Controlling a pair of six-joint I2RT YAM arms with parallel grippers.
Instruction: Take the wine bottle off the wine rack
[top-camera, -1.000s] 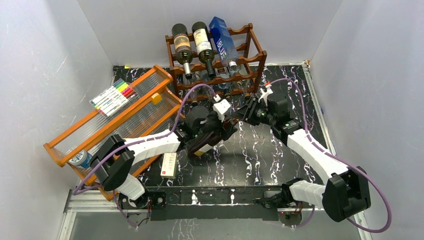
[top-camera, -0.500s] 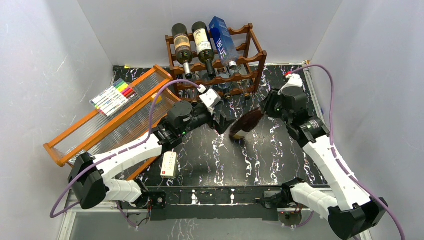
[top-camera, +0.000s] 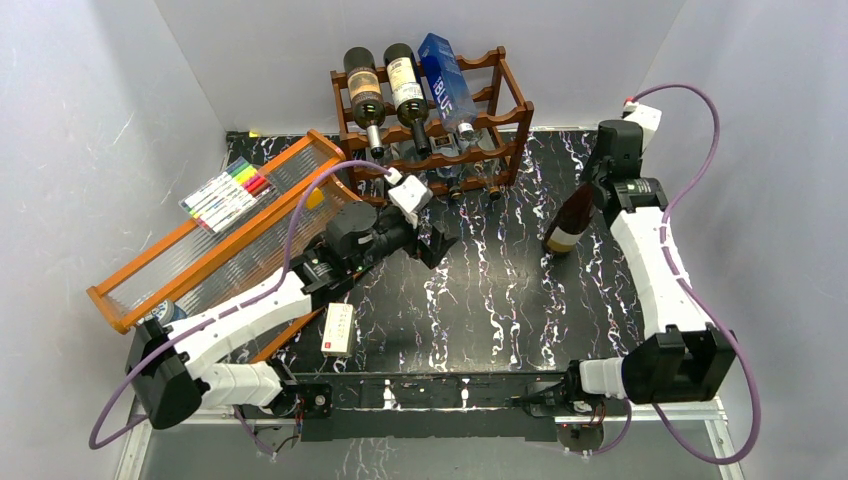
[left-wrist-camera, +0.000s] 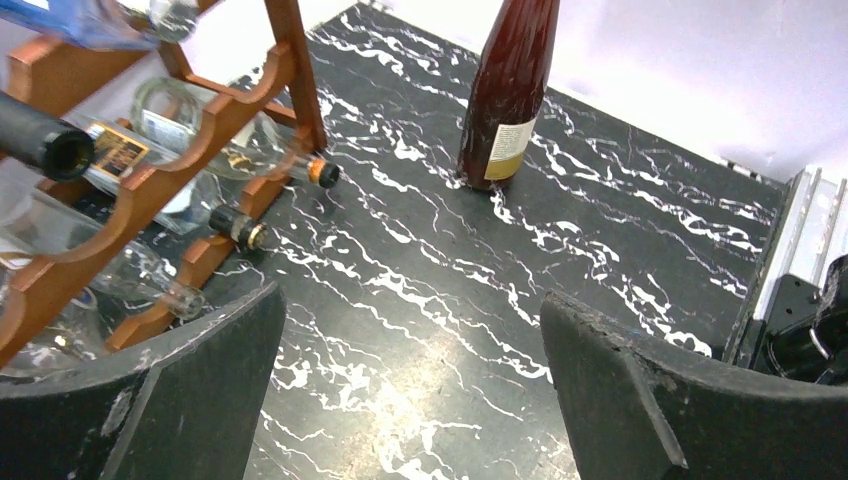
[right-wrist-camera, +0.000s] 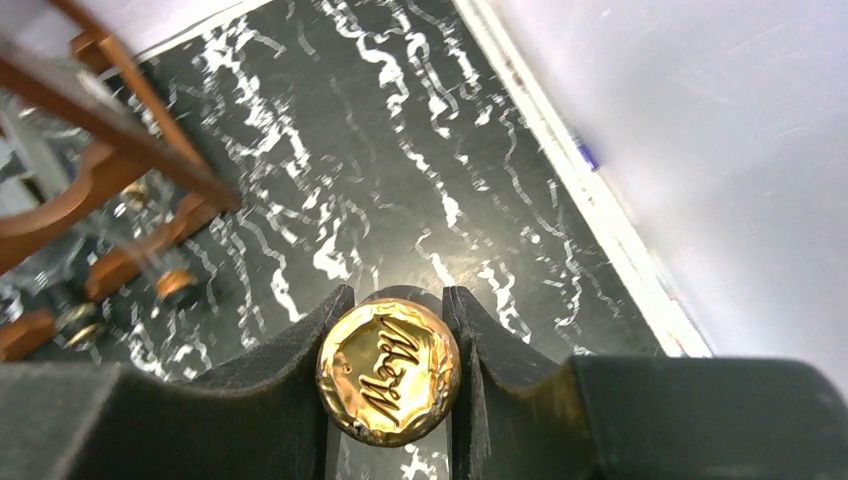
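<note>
The right gripper carries the bottle toward the right in the top view next, onto the tabletop (top-camera: 587, 250) (right-wrist-camera: 505, 290) beside the wall, clear of the wine rack.
The wine bottle (top-camera: 568, 225) is reddish-brown with a tan label. It stands nearly upright with its base at the black marbled tabletop, to the right of the wine rack (top-camera: 505, 112). My right gripper (top-camera: 599, 180) is shut on the bottle's neck from above. The right wrist view shows the gold foil cap (right-wrist-camera: 388, 372) clamped between the two pads. My left gripper (top-camera: 441, 246) is open and empty, high over the table in front of the rack. Its wrist view shows the bottle (left-wrist-camera: 508, 95) far ahead and the rack (left-wrist-camera: 190, 130) to the left.
Two dark bottles (top-camera: 365, 95), a blue bottle (top-camera: 447, 80) and clear bottles lie in the rack. An orange-framed tray (top-camera: 140, 290) with markers (top-camera: 228, 192) stands at left. A white box (top-camera: 338, 328) lies near the front. The right wall is close behind the right arm.
My right gripper has carried the bottle from the middle of the table out to the right and stood it upright. My left gripper has drawn back slightly to the left, empty.
</note>
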